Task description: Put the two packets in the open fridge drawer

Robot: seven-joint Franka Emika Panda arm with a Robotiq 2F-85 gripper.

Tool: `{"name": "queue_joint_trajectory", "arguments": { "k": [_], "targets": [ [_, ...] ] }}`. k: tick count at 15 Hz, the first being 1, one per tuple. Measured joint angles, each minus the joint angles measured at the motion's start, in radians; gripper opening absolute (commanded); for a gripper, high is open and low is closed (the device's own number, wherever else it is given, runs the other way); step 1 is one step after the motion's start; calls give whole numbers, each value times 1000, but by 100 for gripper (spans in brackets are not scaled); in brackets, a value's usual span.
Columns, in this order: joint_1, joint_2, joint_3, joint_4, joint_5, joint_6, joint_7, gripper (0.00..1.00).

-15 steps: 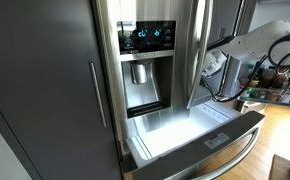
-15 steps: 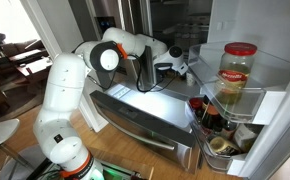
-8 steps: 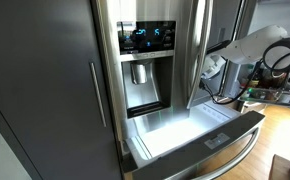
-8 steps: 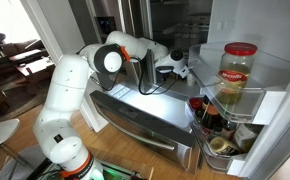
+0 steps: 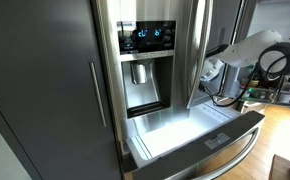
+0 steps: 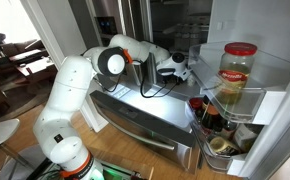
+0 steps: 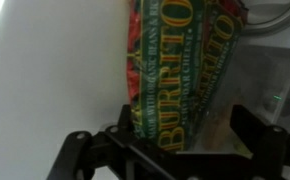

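The packet's near end [image 7: 172, 122] is already between my open gripper's fingers, so next I need to bring the gripper closer to it and close the fingers from both sides.
A green and red packet [image 7: 170, 95] printed BURRITO fills the wrist view, lying against a bright white surface. More BURRITO lettering [image 7: 213, 40] shows beside it; I cannot tell whether that is a second packet. My gripper [image 7: 185, 135] is open, its dark fingers [image 7: 247, 125] standing wide on either side of the packet. In both exterior views the gripper [image 6: 175, 68] [image 5: 210, 70] reaches in behind the open fridge door, above the pulled-out fridge drawer [image 5: 200, 135] [image 6: 145, 122]. The packets are too small to make out in those views.
The open fridge door [image 5: 197, 50] stands between the camera and the arm. A water dispenser niche [image 5: 141, 85] sits above the drawer. A red-lidded jar [image 6: 238, 70] and bottles [image 6: 207, 115] fill the door shelves close to the arm.
The jaws have stayed wide open over the last second. The arm has shifted slightly further into the fridge.
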Motion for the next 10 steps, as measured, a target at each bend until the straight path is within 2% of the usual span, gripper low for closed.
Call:
{"name": "queue_joint_trajectory", "arguments": {
  "k": [9,10],
  "targets": [
    [-10,64,11,91,-21,-29,-17,100],
    [-10,72,12,103,-21,-31,-17,79]
  ]
}}
